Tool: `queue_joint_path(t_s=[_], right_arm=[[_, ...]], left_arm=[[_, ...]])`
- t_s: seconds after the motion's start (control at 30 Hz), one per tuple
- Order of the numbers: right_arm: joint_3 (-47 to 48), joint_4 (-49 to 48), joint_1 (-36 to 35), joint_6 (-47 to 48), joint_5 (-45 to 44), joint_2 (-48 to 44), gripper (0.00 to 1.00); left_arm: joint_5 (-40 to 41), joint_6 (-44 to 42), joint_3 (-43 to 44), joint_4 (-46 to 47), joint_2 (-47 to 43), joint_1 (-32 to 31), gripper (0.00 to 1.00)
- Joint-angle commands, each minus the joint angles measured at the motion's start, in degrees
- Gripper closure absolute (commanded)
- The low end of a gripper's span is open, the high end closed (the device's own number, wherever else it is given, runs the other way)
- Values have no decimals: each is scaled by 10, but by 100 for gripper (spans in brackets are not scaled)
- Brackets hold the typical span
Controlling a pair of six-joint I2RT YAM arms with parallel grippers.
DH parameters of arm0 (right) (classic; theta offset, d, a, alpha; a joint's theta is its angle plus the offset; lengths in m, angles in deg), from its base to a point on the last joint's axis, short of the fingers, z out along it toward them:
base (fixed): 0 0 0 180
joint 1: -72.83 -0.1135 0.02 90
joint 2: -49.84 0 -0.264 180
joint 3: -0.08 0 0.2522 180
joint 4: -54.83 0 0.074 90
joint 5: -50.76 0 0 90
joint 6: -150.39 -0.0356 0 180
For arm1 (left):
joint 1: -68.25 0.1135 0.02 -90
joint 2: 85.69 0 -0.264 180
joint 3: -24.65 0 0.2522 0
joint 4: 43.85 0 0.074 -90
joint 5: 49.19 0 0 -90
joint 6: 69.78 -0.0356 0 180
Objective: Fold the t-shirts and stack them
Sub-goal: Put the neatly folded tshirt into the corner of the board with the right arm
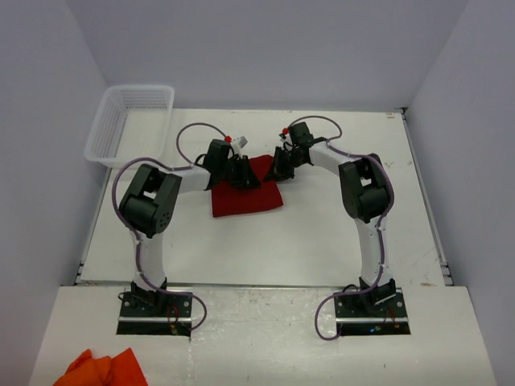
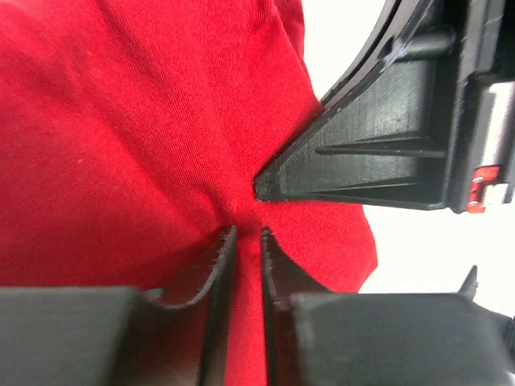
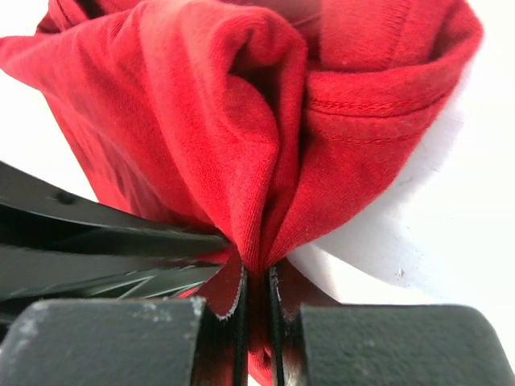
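Next, my right gripper should draw the t-shirt (image 1: 248,197) over to the table's bare far corner and release it, since that corner lies to its right in the top view.
A crimson t-shirt (image 1: 248,197) lies partly folded in the middle of the white table (image 1: 322,233), and both grippers meet at its far edge. My left gripper (image 1: 241,178) holds nothing (image 2: 121,121); in the left wrist view its jaws (image 2: 248,235) stand nearly together, with the t-shirt beneath them. My right gripper (image 1: 279,170) is shut on a bunched fold with a stitched hem (image 3: 354,112), the jaws (image 3: 257,277) squeezing the cloth. The two grippers are almost touching: the right one's finger (image 2: 362,161) juts into the upper right of the left wrist view.
A clear plastic basket (image 1: 129,125) stands at the table's far left corner. An orange cloth (image 1: 100,370) lies on the near ledge at the bottom left, beside the left arm's base. Grey walls close in the table on three sides.
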Motion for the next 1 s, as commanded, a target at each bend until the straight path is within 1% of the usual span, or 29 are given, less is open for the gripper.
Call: queue_joint_path(t_s=[0.0,0.07,0.1,0.13,0.27,0.37,0.5,0.53,0.57,0.6,0.73,0.9,0.97], right_arm=[[26,10,-7,71,-14,-24,100],[29,13,-9,86,-17,-31,100],[31,17,-8,101,-20,-33,100],[31,21,-9,105,-24,-39,100],[47,41,-8,135,-48,-56,100],[59,63,-9,173,-79,-74,100],[76,89,-11,209,-133,-93,100],[80,101,-11,211,-168,-96,100],[93,109,-10,219,-182,-97,100],[101,117,-9,224,-194,-96,100],[153,160,-2,238,-268,-76,100],[170,184,21,247,-328,-57,100],[178,191,32,249,-371,-52,100]], left_arm=[[63,-42,31,-46,-62,-6,79],[79,-43,35,-61,-84,-7,75],[87,-40,33,-62,-92,-7,71],[93,-37,32,-63,-110,-9,69],[123,-36,33,-72,-156,-21,63],[134,-34,32,-83,-189,-31,62],[157,-29,6,-83,-237,-54,62],[159,-26,-1,-83,-254,-58,62],[167,-23,-15,-83,-262,-62,62],[171,-22,-22,-104,-281,-74,62],[187,-19,-57,-114,-325,-105,61],[195,-19,-93,-141,-387,-147,61],[207,-12,-109,-151,-409,-167,61]])
